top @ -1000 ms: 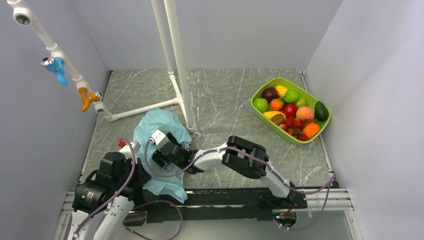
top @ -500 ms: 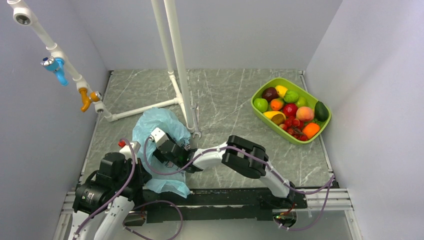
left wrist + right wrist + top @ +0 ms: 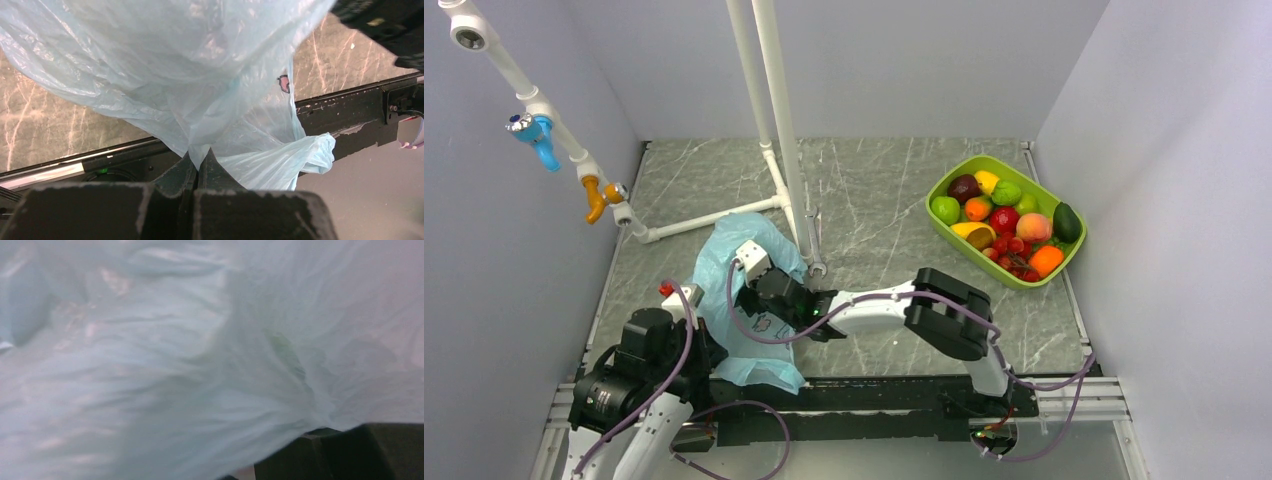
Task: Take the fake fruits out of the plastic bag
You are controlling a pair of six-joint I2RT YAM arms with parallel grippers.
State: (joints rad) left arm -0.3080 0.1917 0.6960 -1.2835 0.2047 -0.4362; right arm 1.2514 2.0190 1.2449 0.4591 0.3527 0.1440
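My right gripper pulls out of the bag (image 3: 724, 262) next and swings to the right in the top view, over the tray's middle (image 3: 1004, 222) to let go. Fruits already lie there.
The light-blue plastic bag (image 3: 724, 262) lies crumpled at the near left of the table. My left gripper (image 3: 198, 156) is shut on a pinch of its film near the table's front edge, with a loop handle (image 3: 295, 162) hanging beside it. My right gripper (image 3: 764, 292) reaches into the bag from the right. In the right wrist view the film (image 3: 150, 380) fills the frame. A faint green shape (image 3: 286, 351) shows through it. One finger (image 3: 340, 452) stands well off centre; the other is hidden under film. Several fake fruits (image 3: 1004, 218) lie in the tray.
The lime-green tray (image 3: 998, 162) stands at the far right by the wall. A white pipe frame (image 3: 786, 150) rises just behind the bag, with its foot (image 3: 816, 266) beside it. A pipe with blue and orange taps (image 3: 544, 140) runs along the left wall.
My right arm's elbow has swung right and its gripper has shifted a little up and right inside the bag. The bag's top has been drawn toward the back. The left arm holds still.
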